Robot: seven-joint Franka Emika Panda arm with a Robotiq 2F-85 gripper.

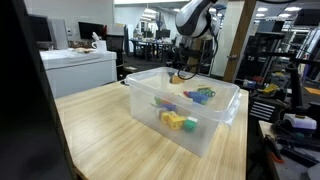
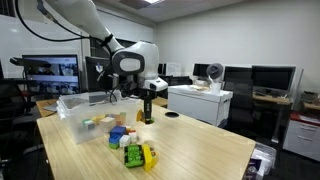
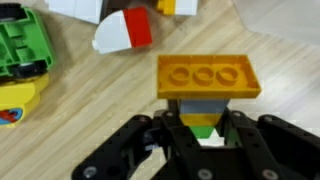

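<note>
Next, my gripper rises to clear the bin's rim and moves over the open plastic bin (image 1: 185, 110) (image 3: 288, 20), to its right in the wrist view. Then it releases the stack of bricks.
In the wrist view my gripper (image 3: 200, 128) is shut on a small stack of toy bricks (image 3: 208, 76). The stack has a wide orange brick with three studs on top, then a grey-blue, a yellow and a green layer between the fingers (image 3: 170, 135). It is held above the wooden table (image 3: 90, 110). In both exterior views the gripper (image 1: 175, 72) (image 2: 148, 100) is a little above the table, beside the clear plastic bin (image 1: 185, 110) (image 2: 85, 103).
A green toy car (image 3: 25, 42), a yellow piece (image 3: 14, 102) and a white-and-red piece (image 3: 125, 32) lie on the table close to the stack. More coloured toys (image 2: 125, 140) sit near the bin. A white cabinet (image 2: 200, 103) stands beyond the table's edge.
</note>
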